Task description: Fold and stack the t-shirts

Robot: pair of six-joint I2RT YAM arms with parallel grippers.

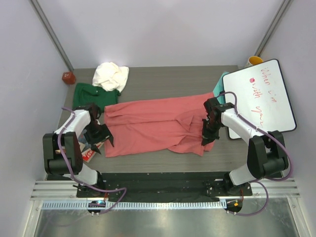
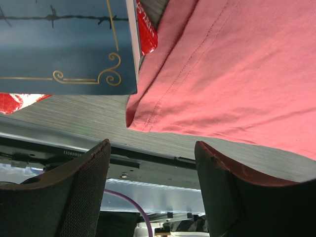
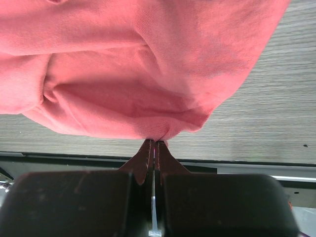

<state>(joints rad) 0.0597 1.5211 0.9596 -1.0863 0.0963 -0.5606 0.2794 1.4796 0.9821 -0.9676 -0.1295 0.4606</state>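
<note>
I need to lower the open fingers of my left gripper onto the shirt's hemmed near corner (image 1: 107,154) (image 2: 140,117) by the books next and close them there, because that corner lies flat and uncovered.
The salmon-pink t-shirt (image 1: 153,126) lies spread across the middle of the table, its right part bunched. My right gripper (image 1: 207,134) is shut on the shirt's near right edge. In the right wrist view the fingertips (image 3: 154,143) pinch a fold of the pink cloth (image 3: 133,74). My left gripper (image 1: 102,137) stands open just off the shirt's near left corner, nothing between its fingers (image 2: 153,163). That hemmed corner (image 2: 148,116) lies flat ahead of it. A dark green t-shirt (image 1: 91,95) and a crumpled cream-white t-shirt (image 1: 111,75) sit at the back left.
A glossy blue book (image 2: 64,44) lies over a red one (image 1: 90,154) beside the left gripper. A whiteboard (image 1: 269,96) leans at the right with a teal item (image 1: 219,94) by it. At the back are a small red object (image 1: 68,77) and a yellow cup (image 1: 255,60).
</note>
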